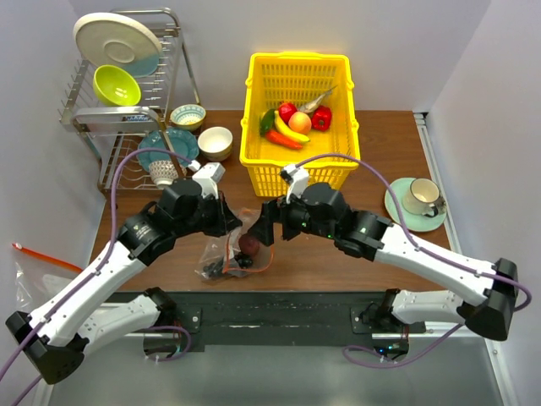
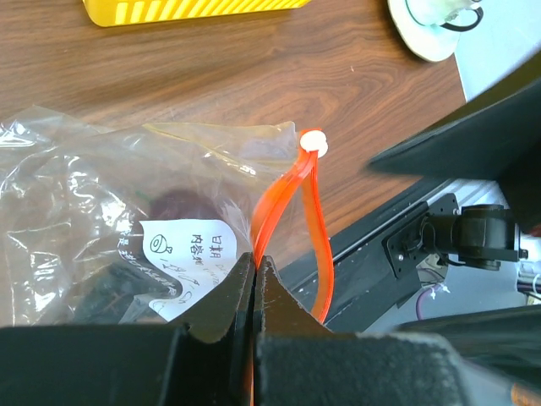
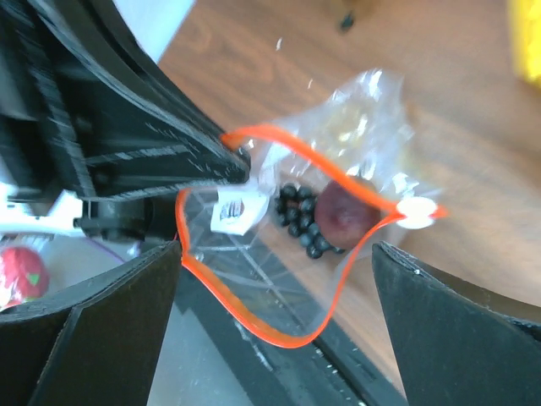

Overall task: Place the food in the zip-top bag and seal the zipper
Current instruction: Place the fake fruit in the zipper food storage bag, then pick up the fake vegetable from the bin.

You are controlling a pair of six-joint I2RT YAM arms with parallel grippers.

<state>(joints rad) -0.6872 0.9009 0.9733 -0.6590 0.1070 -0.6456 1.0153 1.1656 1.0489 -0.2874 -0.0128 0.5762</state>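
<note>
My right gripper will next move up over the basket's rim and down around the carrot's narrow near end [image 1: 295,145], as it lies uncovered in the basket [image 1: 338,85], outward of the gripper.
The zip-top bag [image 1: 226,256] lies on the table in front of the yellow basket [image 1: 338,85]. Inside it are dark grapes [image 3: 300,217] and a dark red round fruit [image 3: 347,216]. My left gripper [image 2: 254,264] is shut on the red-orange zipper [image 2: 287,190] and lifts one side of the mouth. The white end piece [image 2: 314,141] shows at the strip's far end. My right gripper [image 3: 277,249] is open wide, and the bag's open mouth [image 3: 254,317] lies between its fingers. The basket holds the apple [image 1: 287,110], peach [image 1: 299,121], pepper [image 1: 321,118], banana [image 1: 290,128] and a small green item [image 1: 267,121].
A dish rack [image 1: 84,110] with a plate and a green bowl stands at the back left, with small bowls [image 1: 215,141] beside it. A cup on a saucer [image 1: 420,201] sits at the right. Another flat clear bag [image 1: 34,258] lies off the table's left edge.
</note>
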